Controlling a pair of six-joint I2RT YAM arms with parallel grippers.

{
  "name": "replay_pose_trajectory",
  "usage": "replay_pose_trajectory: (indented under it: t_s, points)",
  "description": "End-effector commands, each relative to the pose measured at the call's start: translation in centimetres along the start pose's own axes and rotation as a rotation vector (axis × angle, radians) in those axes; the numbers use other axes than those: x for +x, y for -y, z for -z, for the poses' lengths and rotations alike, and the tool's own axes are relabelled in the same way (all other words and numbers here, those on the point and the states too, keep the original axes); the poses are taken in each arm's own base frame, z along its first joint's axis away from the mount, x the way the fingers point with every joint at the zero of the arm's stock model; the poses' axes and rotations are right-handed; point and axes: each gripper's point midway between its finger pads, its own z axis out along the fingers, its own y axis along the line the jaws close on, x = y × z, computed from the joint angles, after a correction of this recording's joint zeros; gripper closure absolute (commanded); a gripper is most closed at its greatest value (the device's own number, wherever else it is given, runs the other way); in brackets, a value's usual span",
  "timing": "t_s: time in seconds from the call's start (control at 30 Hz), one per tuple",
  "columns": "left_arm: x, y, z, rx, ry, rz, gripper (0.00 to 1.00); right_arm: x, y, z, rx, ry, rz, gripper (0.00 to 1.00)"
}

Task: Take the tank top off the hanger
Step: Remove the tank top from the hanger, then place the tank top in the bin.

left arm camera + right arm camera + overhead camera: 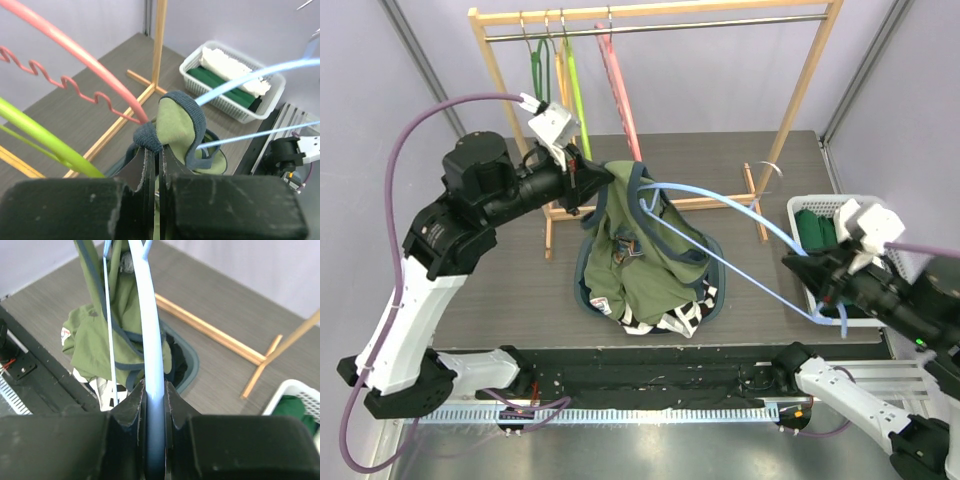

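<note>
My left gripper brings the tank top's strap down into the dark bin below, to its right in the top view, next and releases. The bin already holds the tank top's lower part.
The olive-green tank top (642,250) with navy trim hangs from my left gripper, off the light blue hanger (740,215), above the table. My left gripper (590,178) is shut on the top's navy shoulder strap (149,136) and holds it up and to the left. The strap's green inside (176,122) stands just beyond the fingertips, with the hanger's arm (250,77) running off behind it. My right gripper (818,282) is shut on the hanger's thick blue bar (150,325), at the right of the table. The garment (92,335) droops below that bar, its lower part resting on a pile.
A wooden clothes rack (650,15) stands at the back with green (538,60), orange and pink (617,70) hangers. A white basket (807,205) of folded clothes sits at the right. Under the tank top lies a round dark bin (712,290) with other clothes.
</note>
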Motion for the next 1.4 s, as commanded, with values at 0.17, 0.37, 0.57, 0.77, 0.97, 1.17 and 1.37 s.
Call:
replay_pose_trajectory:
  t_s: [0.17, 0.37, 0.57, 0.77, 0.97, 1.17, 1.37]
  points:
    - [5.8, -2.7, -2.6, -0.084, -0.143, 0.011, 1.0, -2.7, 0.9, 7.2, 0.099, 0.186, 0.022, 0.99]
    - [9.4, -0.2, -3.5, 0.063, -0.234, 0.057, 1.0, -3.5, 4.4, 7.9, 0.304, 0.188, -0.004, 0.99]
    - [12.5, 1.7, -3.3, 0.14, -0.315, 0.02, 1.0, -4.2, 7.7, 6.0, 0.478, 0.145, -0.013, 0.99]
    - [12.8, 4.0, -2.9, 0.235, -0.325, -0.04, 1.0, -4.5, 7.8, 3.2, 0.457, 0.145, 0.002, 0.99]
    - [16.0, 5.6, -3.4, 0.281, -0.416, -0.158, 0.89, -4.4, 8.6, -0.1, 0.477, 0.1, 0.026, 0.99]
    - [20.9, 3.8, -6.0, 0.203, -0.447, -0.227, 0.79, -5.6, 9.0, -1.6, 0.487, 0.115, 0.039, 0.99]
    - [28.3, 2.3, -8.1, 0.147, -0.584, -0.215, 0.85, -5.6, 9.0, -2.2, 0.478, 0.12, 0.05, 0.99]
